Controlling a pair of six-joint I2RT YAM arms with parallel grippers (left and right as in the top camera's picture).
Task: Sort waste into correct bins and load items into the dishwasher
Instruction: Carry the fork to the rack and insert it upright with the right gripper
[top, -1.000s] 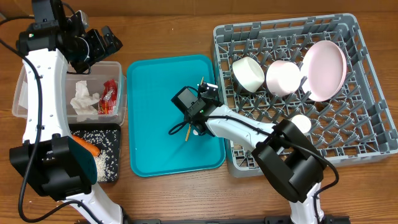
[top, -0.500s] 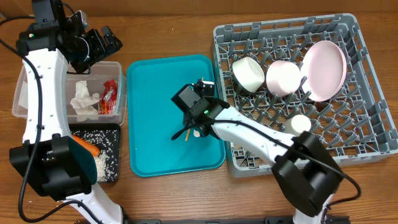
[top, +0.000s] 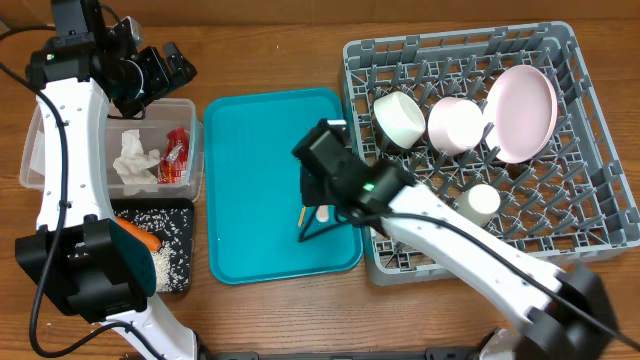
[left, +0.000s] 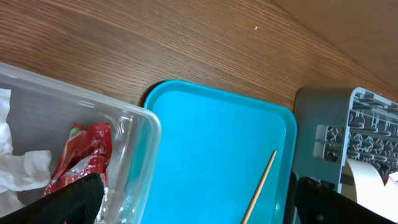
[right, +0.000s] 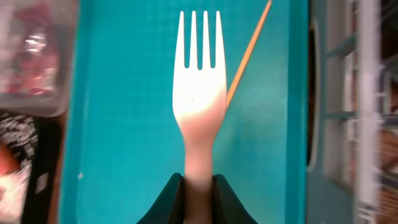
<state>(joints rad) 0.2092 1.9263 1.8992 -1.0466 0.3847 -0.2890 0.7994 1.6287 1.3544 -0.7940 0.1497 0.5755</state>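
Note:
My right gripper should cross over to the rack's free gap beside the white cup, lower the fork (right: 199, 93) and release it. The gap is to the right of my right gripper in the overhead view.
My right gripper (right: 199, 186) is shut on the handle of the white plastic fork (right: 199, 93) and holds it over the teal tray (right: 124, 124). In the overhead view it (top: 320, 205) is above the tray's right side. The thin wooden chopstick (right: 249, 53) lies on the tray beside the fork; it also shows in the left wrist view (left: 261, 186). My left gripper (top: 165, 65) is open and empty above the clear tub (top: 190, 105), which holds a white napkin (top: 133, 160) and the red wrapper (top: 178, 155). The grey rack (top: 590, 200) holds the pink plate (top: 522, 110), one white bowl, one pink bowl (top: 400, 118) (top: 455, 123) and the white cup (top: 480, 203).
The black tray (top: 185, 208) in front of the tub holds the orange carrot (top: 140, 237) and rice (top: 165, 265). The teal tray (top: 250, 180) lies between the bins and the rack. Bare wood runs along the back edge.
My right arm has risen and swung out over the tray's right side with the fork in its jaws. The chopstick stays on the tray. The left arm has not moved.

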